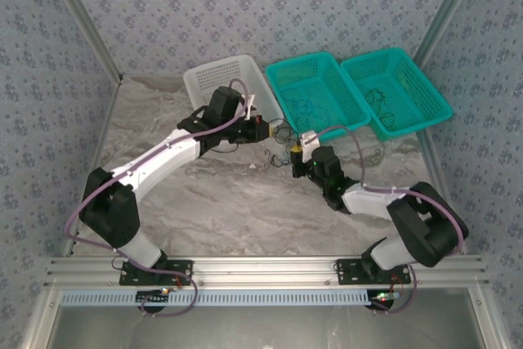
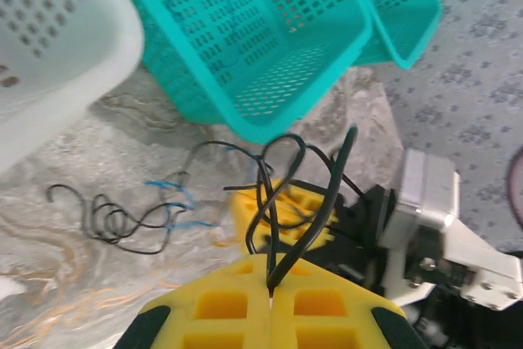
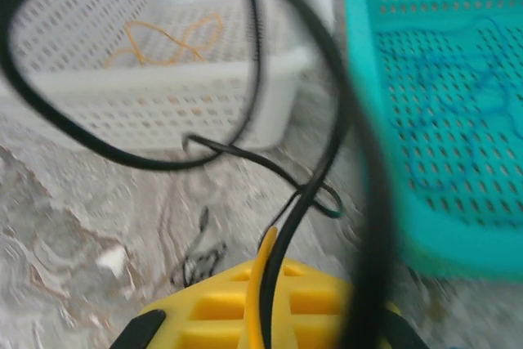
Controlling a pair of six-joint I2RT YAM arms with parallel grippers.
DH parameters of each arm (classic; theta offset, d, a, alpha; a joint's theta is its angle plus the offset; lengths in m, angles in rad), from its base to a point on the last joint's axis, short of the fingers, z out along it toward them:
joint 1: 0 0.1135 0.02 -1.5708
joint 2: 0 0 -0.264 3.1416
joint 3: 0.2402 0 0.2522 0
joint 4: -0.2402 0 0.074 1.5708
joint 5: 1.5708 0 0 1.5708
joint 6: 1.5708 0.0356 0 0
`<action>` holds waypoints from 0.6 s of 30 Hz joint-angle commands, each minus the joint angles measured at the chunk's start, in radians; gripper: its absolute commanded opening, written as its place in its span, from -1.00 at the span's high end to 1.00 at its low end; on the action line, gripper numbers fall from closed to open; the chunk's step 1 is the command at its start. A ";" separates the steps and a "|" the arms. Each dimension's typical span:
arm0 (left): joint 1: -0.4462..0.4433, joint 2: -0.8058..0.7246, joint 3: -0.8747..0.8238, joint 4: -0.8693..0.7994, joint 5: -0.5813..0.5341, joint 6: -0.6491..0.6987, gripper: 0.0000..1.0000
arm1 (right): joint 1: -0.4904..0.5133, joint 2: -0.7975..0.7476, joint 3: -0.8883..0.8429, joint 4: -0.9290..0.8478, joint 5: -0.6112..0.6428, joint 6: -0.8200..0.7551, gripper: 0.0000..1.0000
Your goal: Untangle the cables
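Observation:
My right gripper moves away from my left gripper and down to the marble before the teal baskets next. It releases the black wire there because that patch is bare.
The cables point(image 2: 288, 195) are thin black loops strung in the air between my two grippers. My left gripper point(image 2: 270, 285) is shut on a black strand, pinched between its yellow fingertips. In the left wrist view the right gripper's yellow fingers point(image 2: 282, 220) sit just beyond the loops. My right gripper point(image 3: 274, 274) is shut on a black wire and a yellow-orange wire point(image 3: 260, 284) side by side. From above, both grippers point(image 1: 260, 127) point(image 1: 296, 153) meet near the table's middle back. A loose clump of black and blue wires point(image 2: 135, 214) lies on the marble.
A white basket point(image 1: 214, 79) holding an orange wire point(image 3: 167, 38) stands at the back. Beside it are two teal baskets point(image 1: 315, 91) point(image 1: 396, 91), one with a blue wire point(image 3: 462, 96), the other with black wires. Patterned walls close in both sides.

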 commanded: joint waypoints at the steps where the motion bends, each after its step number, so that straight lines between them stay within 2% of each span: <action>1: 0.015 -0.040 0.074 -0.125 -0.113 0.087 1.00 | -0.023 -0.048 -0.030 -0.152 0.074 0.049 1.00; 8: 0.037 -0.047 0.077 -0.205 -0.238 0.089 1.00 | -0.122 -0.101 -0.063 -0.282 0.093 0.166 1.00; 18: 0.080 -0.157 0.001 -0.150 -0.344 0.024 1.00 | -0.240 -0.115 -0.069 -0.414 0.065 0.265 1.00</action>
